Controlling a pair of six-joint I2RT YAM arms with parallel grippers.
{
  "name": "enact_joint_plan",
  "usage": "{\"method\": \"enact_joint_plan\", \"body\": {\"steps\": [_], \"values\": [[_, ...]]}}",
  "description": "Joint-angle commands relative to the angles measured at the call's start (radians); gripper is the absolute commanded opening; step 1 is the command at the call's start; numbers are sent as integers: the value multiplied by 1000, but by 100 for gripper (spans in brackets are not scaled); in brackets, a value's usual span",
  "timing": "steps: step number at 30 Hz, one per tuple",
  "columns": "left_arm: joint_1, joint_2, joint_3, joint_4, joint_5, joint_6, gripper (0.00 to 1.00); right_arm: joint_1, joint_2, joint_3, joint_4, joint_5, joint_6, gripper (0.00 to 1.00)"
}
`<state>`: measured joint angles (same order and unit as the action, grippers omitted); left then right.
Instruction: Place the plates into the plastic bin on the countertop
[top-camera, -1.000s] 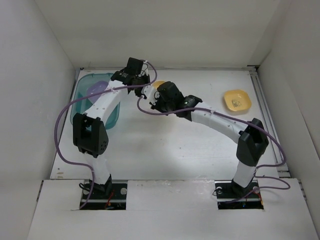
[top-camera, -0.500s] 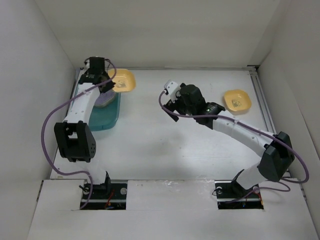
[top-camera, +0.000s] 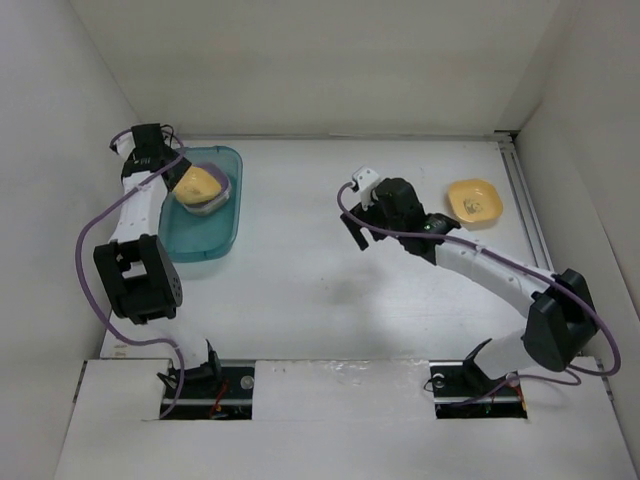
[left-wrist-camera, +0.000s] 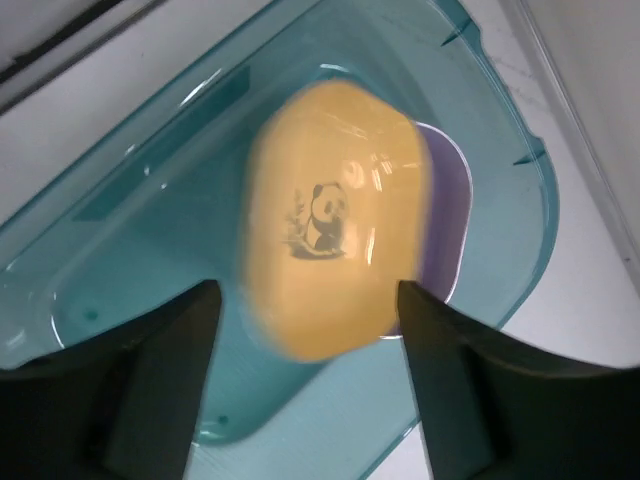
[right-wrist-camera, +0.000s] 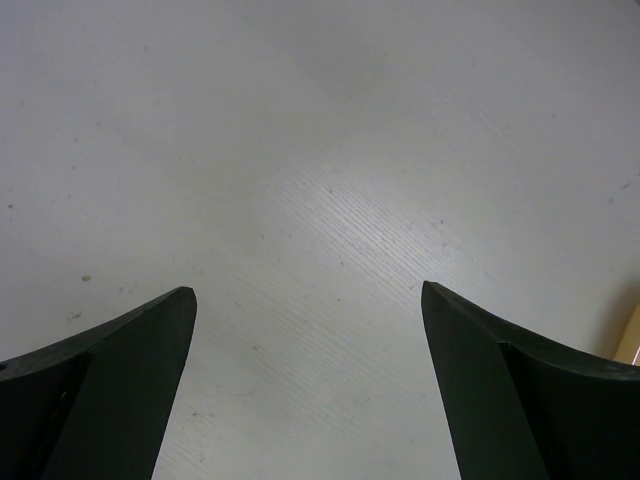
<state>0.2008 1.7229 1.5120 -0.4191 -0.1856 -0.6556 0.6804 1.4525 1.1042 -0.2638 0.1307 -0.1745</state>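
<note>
My right gripper should swing over and down onto the second yellow plate's rail-side edge (top-camera: 499, 207); that plate, outside the bin (top-camera: 215, 245), lies to its right in the top view.
A yellow plate (left-wrist-camera: 335, 215) with a panda print is blurred in the left wrist view, lying tilted over a purple plate (left-wrist-camera: 445, 230) inside the teal plastic bin (left-wrist-camera: 150, 230). My left gripper (left-wrist-camera: 308, 290) hovers above it, jaws apart, no finger touching it. In the top view the bin (top-camera: 215, 245) sits at the far left of the countertop (top-camera: 330, 290), with the left gripper (top-camera: 165, 168) over its back end and the yellow plate (top-camera: 200, 184) beneath. A second yellow plate (top-camera: 474, 201) lies at the right. My right gripper (top-camera: 352, 215) is open over bare countertop (right-wrist-camera: 305, 292).
White walls close in the table on the left, back and right. The left arm's purple cable loops out beside the bin toward the left wall. A rail (top-camera: 525, 200) runs along the table's right edge just past the second yellow plate.
The left arm swung from the table's middle to the bin with the yellow plate, then opened and the plate left its jaws. The right gripper opened and drew back to the right.
</note>
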Motion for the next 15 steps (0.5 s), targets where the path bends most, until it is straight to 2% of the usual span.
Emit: {"method": "enact_joint_plan", "body": {"steps": [1,3,4,5,8,10,15], "values": [[2,26,22,13,11,-27,72,-30,-61,5,72,-26,67,100],[2,-14,8,40,52,-27,81,-71,-70,5,72,6,99,100],[2,-32,-2,49,52,-27,96,-91,-70,5,60,15,121,100],[2,-51,-3,49,66,-27,100,-116,-79,5,48,30,174,100],[2,-132,-18,69,119,2,100,-234,-80,-4,47,59,256,100],[2,-181,-18,69,184,45,100,-328,-69,-4,-12,175,415,100],[-46,-190,22,42,267,122,100,-559,-38,-67,-37,207,637,100]]}}
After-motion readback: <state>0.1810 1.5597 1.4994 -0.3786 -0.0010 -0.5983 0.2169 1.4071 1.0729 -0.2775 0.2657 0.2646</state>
